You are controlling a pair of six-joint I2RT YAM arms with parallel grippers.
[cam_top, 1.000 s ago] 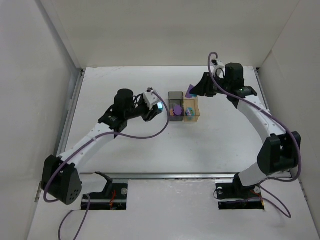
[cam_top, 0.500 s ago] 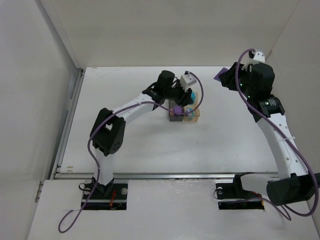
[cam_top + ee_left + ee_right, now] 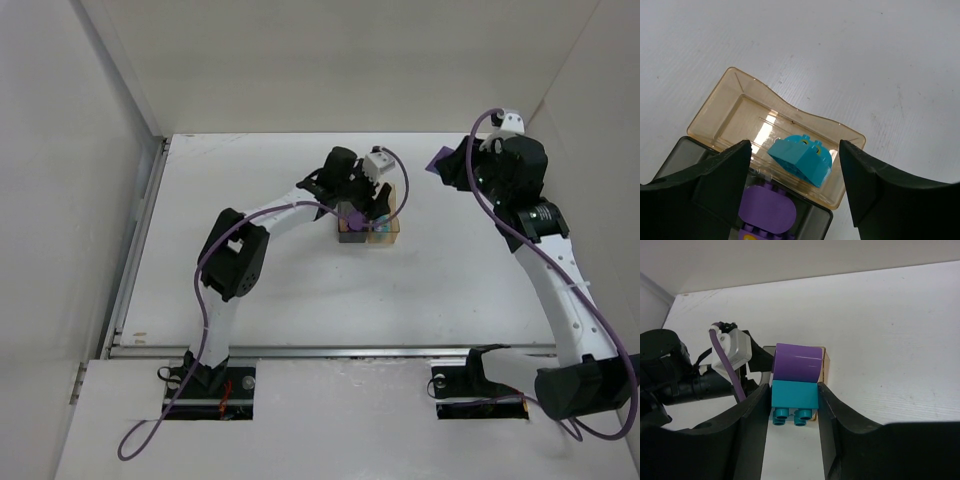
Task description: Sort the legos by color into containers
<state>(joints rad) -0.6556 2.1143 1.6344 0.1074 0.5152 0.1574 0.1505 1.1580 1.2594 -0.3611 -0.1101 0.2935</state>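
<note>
My right gripper swings to the left in the top view next, over the amber bin holding teal (image 3: pixel 825 368) below it. It then lowers and releases the teal brick (image 3: pixel 795 394).
My left gripper (image 3: pixel 795 150) hangs open just above the two joined containers, its fingers (image 3: pixel 722 182) straddling them. A teal lego (image 3: pixel 801 159) lies loose in the amber bin (image 3: pixel 725 107). A purple lego (image 3: pixel 767 212) sits in the dark grey bin (image 3: pixel 680 155) beside it. From above, the left gripper (image 3: pixel 377 205) covers part of the bins (image 3: pixel 388 232). My right gripper (image 3: pixel 794 402) is raised at the far right (image 3: pixel 443 165), shut on a stacked piece: a teal brick (image 3: pixel 795 394) with a purple brick (image 3: pixel 797 362) on it.
White walls close in the white table (image 3: pixel 300 280) at the back and on both sides. The left arm (image 3: pixel 685 382) reaches across the middle towards the bins. Both arm bases (image 3: pixel 210 380) stand at the near edge.
My left gripper has opened over the bins, and the teal lego now lies free in the amber bin. The right gripper holds its stacked piece, barely moved over the last half second.
</note>
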